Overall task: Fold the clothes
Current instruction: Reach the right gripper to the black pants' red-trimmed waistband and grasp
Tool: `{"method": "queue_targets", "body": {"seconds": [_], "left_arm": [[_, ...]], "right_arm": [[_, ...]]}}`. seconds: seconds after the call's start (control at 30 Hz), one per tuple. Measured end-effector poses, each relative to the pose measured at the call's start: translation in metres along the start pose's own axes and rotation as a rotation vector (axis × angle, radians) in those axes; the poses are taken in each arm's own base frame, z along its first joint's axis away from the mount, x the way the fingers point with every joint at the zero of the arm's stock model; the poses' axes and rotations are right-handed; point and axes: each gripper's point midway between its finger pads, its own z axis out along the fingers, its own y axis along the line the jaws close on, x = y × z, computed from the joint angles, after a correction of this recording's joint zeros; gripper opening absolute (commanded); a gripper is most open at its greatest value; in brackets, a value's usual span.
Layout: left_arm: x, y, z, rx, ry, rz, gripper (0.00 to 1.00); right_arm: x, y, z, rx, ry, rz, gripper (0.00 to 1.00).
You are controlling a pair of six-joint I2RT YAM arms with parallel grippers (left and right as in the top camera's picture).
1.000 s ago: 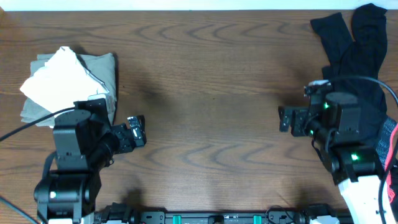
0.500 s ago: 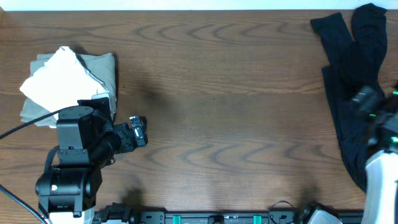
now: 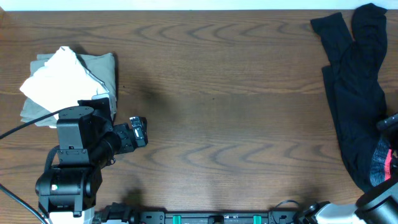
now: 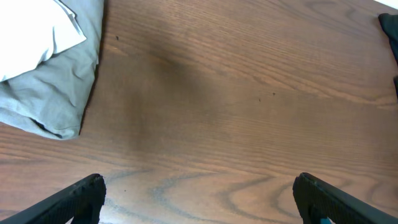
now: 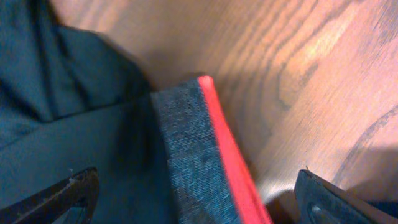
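Note:
My right gripper is just above the red-edged waistband of the pants, with its open fingers on both sides of the waistband. It will move down onto the waistband next and close.
Long black pants [image 3: 354,93] lie crumpled along the table's right edge, legs toward the far corner. Their coral-red waistband lining [image 3: 382,163] shows near the front right. In the right wrist view my right gripper [image 5: 199,194] is open, its jaws spread either side of the waistband [image 5: 183,155] with its red edge [image 5: 227,155], not closed on it. In the overhead view that gripper is almost out of frame at the right edge. My left gripper [image 3: 138,130] is open and empty over bare wood [image 4: 199,200] at the front left. A corner of the pants shows in the left wrist view [image 4: 389,25].
A folded pile of grey and white cloth [image 3: 68,84] sits at the left, just behind the left arm; it also shows in the left wrist view [image 4: 43,81]. The wooden table [image 3: 217,93] spans the view, its far edge along the top.
My right arm swung from above the table's right side out past the right edge, uncovering the pants and the red waistband. The left arm barely shifted.

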Motion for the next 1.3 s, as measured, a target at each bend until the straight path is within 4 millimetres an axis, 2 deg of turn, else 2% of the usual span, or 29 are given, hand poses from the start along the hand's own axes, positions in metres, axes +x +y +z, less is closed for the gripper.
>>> {"method": "queue_targets", "body": {"seconds": [0.17, 0.23, 0.27, 0.37, 0.4, 0.47, 0.57, 0.8, 0.9, 1.03, 1.1, 1.13, 1.2, 1.3], "left_arm": [[0.0, 0.0, 0.0, 0.0, 0.0, 0.0, 0.98], [0.0, 0.0, 0.0, 0.0, 0.0, 0.0, 0.98], [0.0, 0.0, 0.0, 0.0, 0.0, 0.0, 0.98], [0.0, 0.0, 0.0, 0.0, 0.0, 0.0, 0.98], [0.0, 0.0, 0.0, 0.0, 0.0, 0.0, 0.98], [0.0, 0.0, 0.0, 0.0, 0.0, 0.0, 0.98], [0.0, 0.0, 0.0, 0.0, 0.0, 0.0, 0.98], [0.0, 0.0, 0.0, 0.0, 0.0, 0.0, 0.98], [-0.001, 0.0, 0.0, 0.0, -0.002, 0.0, 0.98], [-0.001, 0.0, 0.0, 0.001, -0.004, 0.001, 0.98], [-0.001, 0.0, 0.0, 0.001, -0.004, 0.001, 0.98], [-0.001, 0.0, 0.0, 0.001, -0.004, 0.001, 0.98], [-0.001, 0.0, 0.0, 0.001, -0.004, 0.001, 0.98], [-0.001, 0.0, 0.0, 0.001, -0.004, 0.001, 0.98]], "right_arm": [[0.017, -0.009, 0.027, -0.013, 0.057, 0.012, 0.95], [0.02, -0.01, 0.035, -0.021, 0.066, 0.005, 0.87], [0.017, -0.008, 0.037, -0.03, 0.06, 0.002, 0.81], [0.016, -0.007, 0.042, -0.04, 0.059, -0.007, 0.53], [0.016, -0.007, 0.043, -0.044, 0.059, -0.005, 0.4], [0.017, -0.006, 0.045, -0.051, 0.063, -0.004, 0.2], [0.016, -0.002, 0.047, -0.082, 0.057, 0.004, 0.03], [0.01, 0.017, 0.038, -0.185, 0.048, 0.045, 0.02], [-0.011, 0.033, 0.014, -0.24, -0.015, 0.059, 0.02], [-0.06, 0.074, -0.054, -0.337, -0.203, -0.007, 0.02], [-0.076, 0.099, -0.093, -0.391, -0.289, -0.057, 0.02], [-0.079, 0.112, -0.11, -0.419, -0.316, -0.081, 0.02], [-0.072, 0.138, -0.137, -0.475, -0.329, -0.124, 0.01], [-0.045, 0.172, -0.16, -0.549, -0.278, -0.182, 0.01]]}}
